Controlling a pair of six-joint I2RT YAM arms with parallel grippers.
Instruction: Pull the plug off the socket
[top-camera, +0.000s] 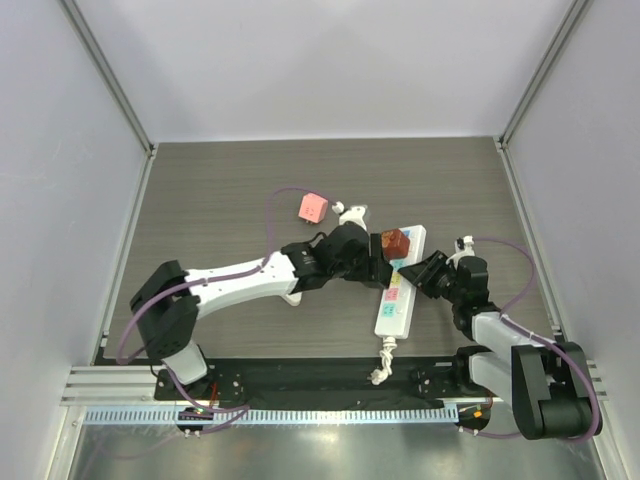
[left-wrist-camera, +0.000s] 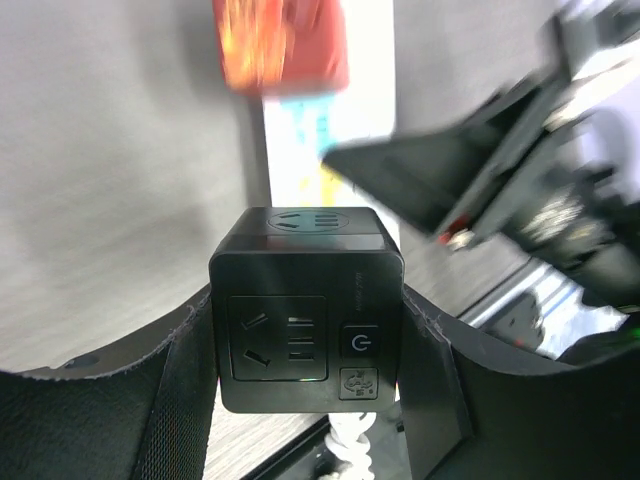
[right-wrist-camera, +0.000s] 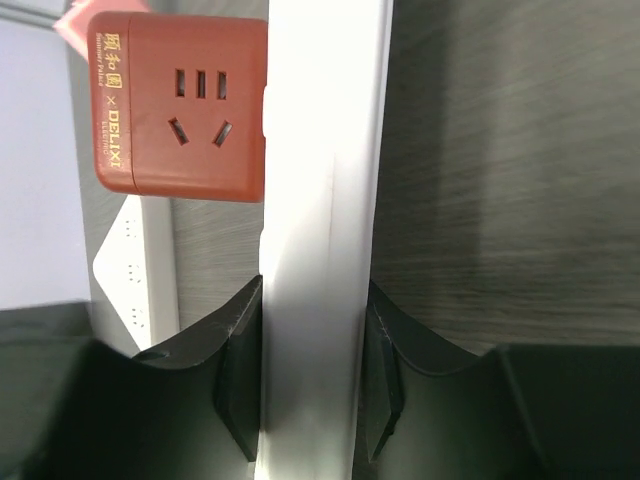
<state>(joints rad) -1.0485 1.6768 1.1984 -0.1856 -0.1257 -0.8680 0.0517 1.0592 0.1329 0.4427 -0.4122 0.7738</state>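
Observation:
Next, my left gripper moves outward and down onto bare tabletop (top-camera: 332, 223) beside the pink cube to release the black cube, as that spot is clear of the power strip (top-camera: 392, 312).
The white power strip (top-camera: 392, 312) with coloured outlet faces lies near the table's front, its knotted cord (top-camera: 381, 366) at the near end. My left gripper (top-camera: 377, 267) is shut on a black cube plug (left-wrist-camera: 305, 310), which has its own outlet face and power button. The strip (left-wrist-camera: 298, 140) runs behind the black cube; the cube is now out of it, held up clear of the strip. My right gripper (top-camera: 422, 276) is shut on the strip's long sides (right-wrist-camera: 312, 250), close to the left gripper. A red cube plug (top-camera: 395, 243) sits in the strip's far end and shows in the right wrist view (right-wrist-camera: 180, 105).
A pink cube (top-camera: 313, 208) lies behind the left gripper, and a small white triangular plate (top-camera: 351, 213) lies left of the gripper, under its arm. Another white power strip also shows in the right wrist view (right-wrist-camera: 130, 260). Grey walls enclose the table on three sides. A black rail (top-camera: 320, 380) runs along the front edge.

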